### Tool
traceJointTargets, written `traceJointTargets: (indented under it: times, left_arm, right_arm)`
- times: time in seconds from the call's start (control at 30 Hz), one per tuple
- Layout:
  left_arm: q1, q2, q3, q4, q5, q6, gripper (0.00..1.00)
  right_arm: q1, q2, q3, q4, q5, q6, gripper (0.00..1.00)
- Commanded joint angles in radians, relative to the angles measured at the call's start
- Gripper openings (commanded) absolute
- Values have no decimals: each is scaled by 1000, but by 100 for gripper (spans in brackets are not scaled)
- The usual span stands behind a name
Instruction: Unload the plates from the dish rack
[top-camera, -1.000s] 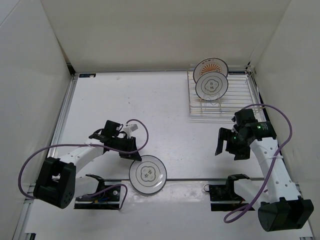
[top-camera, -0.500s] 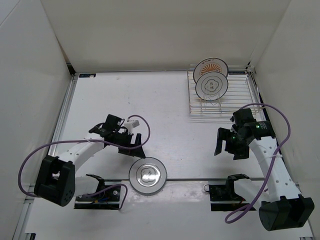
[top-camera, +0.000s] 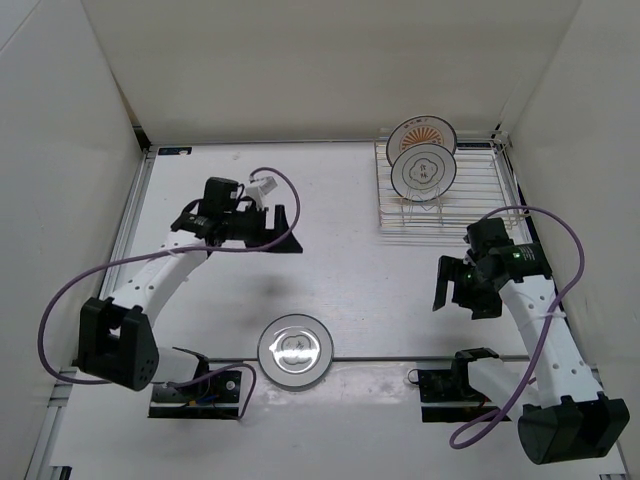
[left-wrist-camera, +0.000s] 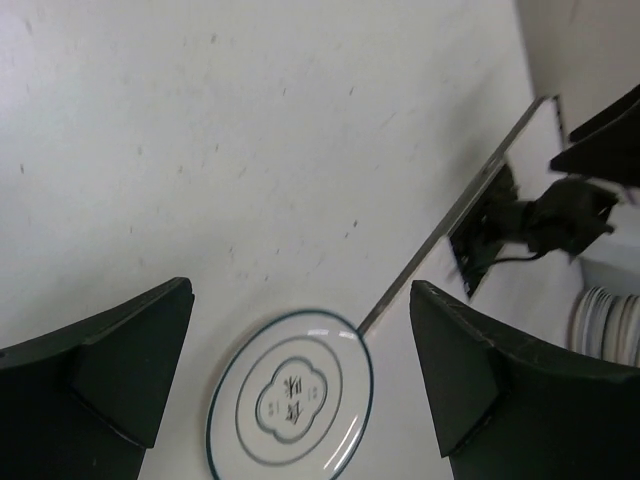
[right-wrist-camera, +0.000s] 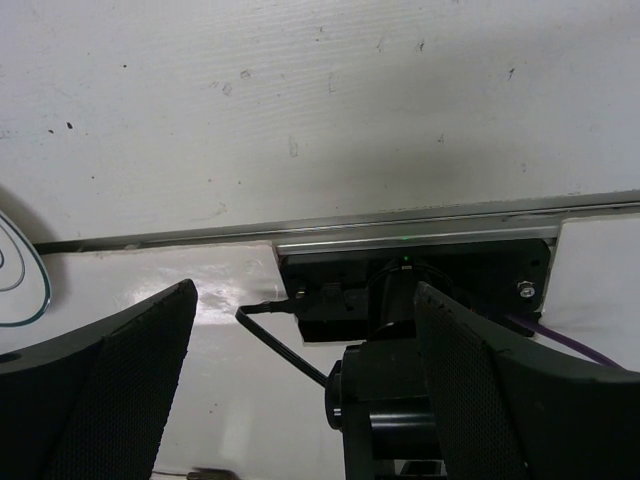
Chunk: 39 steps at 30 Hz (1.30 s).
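Observation:
Next, my left gripper will swing outward toward the rack (top-camera: 470, 200) and close on the front plate's nearest rim (top-camera: 393, 177), with the scalloped plate upright in front of the sunburst one.
One white plate with a dark scalloped outline (top-camera: 295, 349) lies flat on the table by the front rail, and the left wrist view shows this plate (left-wrist-camera: 290, 395) below my fingers. My left gripper (top-camera: 276, 230) (left-wrist-camera: 300, 320) hangs open and empty well behind it, over the table's middle left. The dish rack (top-camera: 470, 200) stands at the back right. It holds an orange sunburst plate (top-camera: 422, 131) with a second scalloped plate (top-camera: 424, 172) upright in front of it. My right gripper (top-camera: 455, 288) (right-wrist-camera: 305, 300) is open and empty, in front of the rack.
White walls close the table on the left, back and right. A metal rail (top-camera: 400, 357) (right-wrist-camera: 330, 228) runs along the front edge, with both arm bases (right-wrist-camera: 400, 290) just in front of it. Purple cables loop from each arm.
My left gripper opened and let the scalloped plate go flat onto the table by the front rail. It then rose and drew straight back. The right arm barely moved.

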Motion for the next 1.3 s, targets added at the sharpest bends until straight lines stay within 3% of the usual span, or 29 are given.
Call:
traceJointTargets:
  times: [0.0,0.1,0.37,0.43,0.53,0.6,0.7,0.73,0.87,1.27]
  left_arm:
    - [46,41,56,253,163,-124,100]
    - [50,146,154,436,229,-200,100]
    - [-40,545,756,576,221,-200,100]
    - [-87,630,832,566,191,-140,100]
    - [-138,824,1096,468,129,-42,100]
    - [-183,912,1185,399,82,41,100]
    - [-238,934,1212,379,-35,156,100]
    - [-258,961,1230,374,-77,259,100]
    - [-273,1044,1298,356,-154,286,96]
    - [-300,1239,1342,665,-306,310,91]
  right_arm:
    - [2,-24,1,-13,34,9,90]
    - [4,-30,0,-12,34,8,90]
    - [4,-35,-6,-12,44,11,90]
    - [2,-44,-9,-9,51,15,90]
    - [-2,-30,-6,-9,100,27,90]
    - [-2,-25,11,-33,116,57,90]
    - [-2,-32,2,-15,117,61,90]
    - [-4,-36,8,-15,119,52,90]
    - [-4,-67,15,-27,157,63,90]
    - [-1,-147,60,-87,174,49,90]
